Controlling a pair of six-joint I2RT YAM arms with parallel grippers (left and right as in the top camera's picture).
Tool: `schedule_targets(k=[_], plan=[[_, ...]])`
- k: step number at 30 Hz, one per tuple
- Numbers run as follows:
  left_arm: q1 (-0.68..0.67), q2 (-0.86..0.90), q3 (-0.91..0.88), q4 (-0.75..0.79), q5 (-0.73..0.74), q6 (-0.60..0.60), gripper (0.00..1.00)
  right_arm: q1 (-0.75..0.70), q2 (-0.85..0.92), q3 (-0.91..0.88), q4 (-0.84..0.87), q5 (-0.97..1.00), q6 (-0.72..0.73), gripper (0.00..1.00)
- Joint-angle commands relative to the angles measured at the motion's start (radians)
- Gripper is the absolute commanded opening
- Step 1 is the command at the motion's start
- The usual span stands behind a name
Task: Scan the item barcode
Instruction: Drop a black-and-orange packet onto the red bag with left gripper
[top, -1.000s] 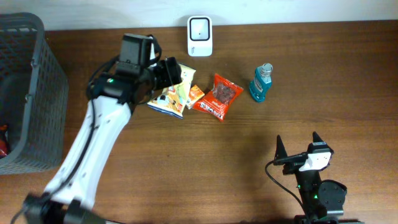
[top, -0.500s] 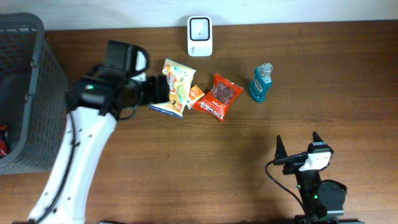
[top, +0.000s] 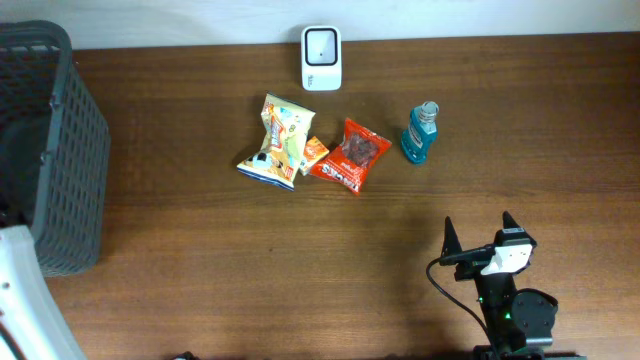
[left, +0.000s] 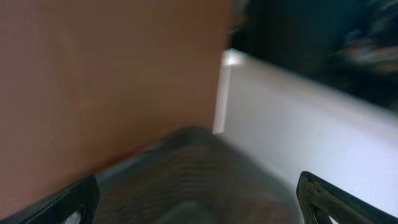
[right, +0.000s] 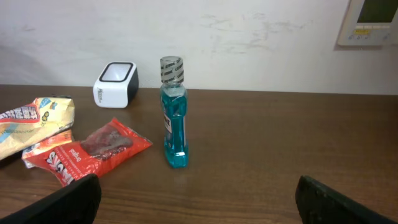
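The dark mesh basket is below my left gripper, so my left gripper should next go down past the basket's rim into the basket and close there.
A white barcode scanner (top: 321, 45) stands at the table's far edge. In front of it lie a yellow snack bag (top: 278, 140), a small orange packet (top: 314, 152) and a red packet (top: 350, 155). A blue mouthwash bottle (top: 420, 132) stands to their right. The right wrist view shows the bottle (right: 173, 112), the scanner (right: 115, 84) and the red packet (right: 93, 149) ahead. My right gripper (top: 478, 225) (right: 199, 205) rests open near the front edge, holding nothing. My left gripper (left: 199, 205) is open and empty, blurred, facing dark basket mesh.
A dark mesh basket (top: 60, 150) stands at the left end of the table. Only a white piece of my left arm (top: 20, 300) shows at the overhead view's bottom left. A white wall (right: 249, 43) runs behind the table.
My left arm has pulled back from the yellow snack bag and swung left, almost out of the overhead view. The bag lies on the table. The right arm has not moved.
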Motion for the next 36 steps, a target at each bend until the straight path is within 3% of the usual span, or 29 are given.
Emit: schedule_targets(k=[1,10,12,15,16,18,21,24,26,30,36], plan=[[0.081,0.072,-0.021,-0.048,-0.104,0.122,1.0,0.005,-0.007,-0.007,-0.002,0.001,0.01,0.99],[0.225,0.275,-0.028,-0.179,-0.111,0.122,1.0,0.005,-0.007,-0.007,-0.002,0.001,0.01,0.99],[0.261,0.33,-0.028,-0.221,-0.095,0.124,0.91,0.005,-0.007,-0.007,-0.002,0.001,0.01,0.99],[0.268,0.423,-0.028,-0.292,0.101,0.331,0.89,0.005,-0.007,-0.007,-0.002,0.001,0.01,0.99],[0.268,0.451,-0.028,-0.317,0.104,0.332,0.84,0.005,-0.007,-0.007,-0.002,0.001,0.01,0.99],[0.268,0.487,-0.028,-0.36,0.109,0.332,0.64,0.005,-0.007,-0.007,-0.002,0.001,0.01,0.98],[0.269,0.522,-0.028,-0.391,0.111,0.318,0.75,0.005,-0.007,-0.007,-0.002,0.001,0.01,0.99],[0.273,0.568,-0.028,-0.393,0.083,0.298,0.67,0.005,-0.007,-0.007,-0.002,0.001,0.01,0.99],[0.28,0.618,-0.028,-0.391,0.073,0.304,0.76,0.005,-0.007,-0.007,-0.002,0.001,0.01,0.99],[0.28,0.667,-0.028,-0.362,-0.098,0.337,0.74,0.005,-0.007,-0.007,-0.002,0.001,0.01,0.99],[0.28,0.761,-0.028,-0.341,-0.103,0.374,0.68,0.005,-0.007,-0.007,-0.002,0.001,0.01,0.99]])
